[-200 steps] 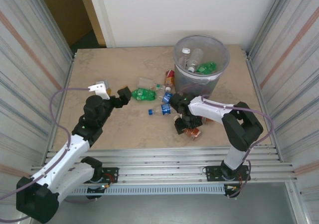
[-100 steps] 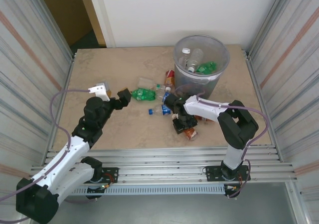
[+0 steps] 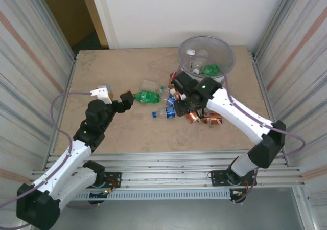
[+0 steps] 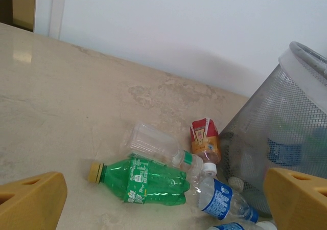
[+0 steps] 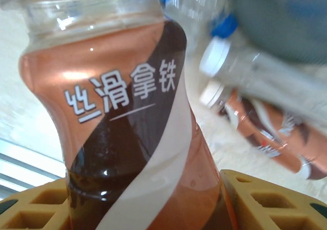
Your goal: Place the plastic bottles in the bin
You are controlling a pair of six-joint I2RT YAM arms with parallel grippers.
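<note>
The brown-labelled bottle goes up and outward over the bin's opening (image 3: 210, 58) next for my right gripper to release, since the bin's rim stands higher and outward.
My right gripper (image 3: 190, 112) is shut on a brown-labelled bottle (image 5: 127, 128), which stands between its yellow pads (image 5: 265, 204) and hangs well above the table in front of the bin (image 3: 232, 61). The round mesh bin holds several bottles. A second brown bottle (image 3: 212, 120) lies on the table beside the held one. Left of the bin lie a green bottle (image 4: 148, 181), a clear one (image 4: 153, 143), a red-labelled one (image 4: 205, 140) and a blue-labelled one (image 4: 222, 199). My left gripper (image 3: 115, 93) is open, just left of the green bottle (image 3: 148, 96), with nothing between its fingers.
Corrugated metal walls close in the table on both sides, and a white wall stands behind it. An open doorway shows at the back left. The bin's mesh wall (image 4: 286, 138) rises at the right of the left wrist view.
The right gripper has closed on the brown-labelled bottle and lifted it off the table, swinging up and toward the bin. The left arm has stayed still.
</note>
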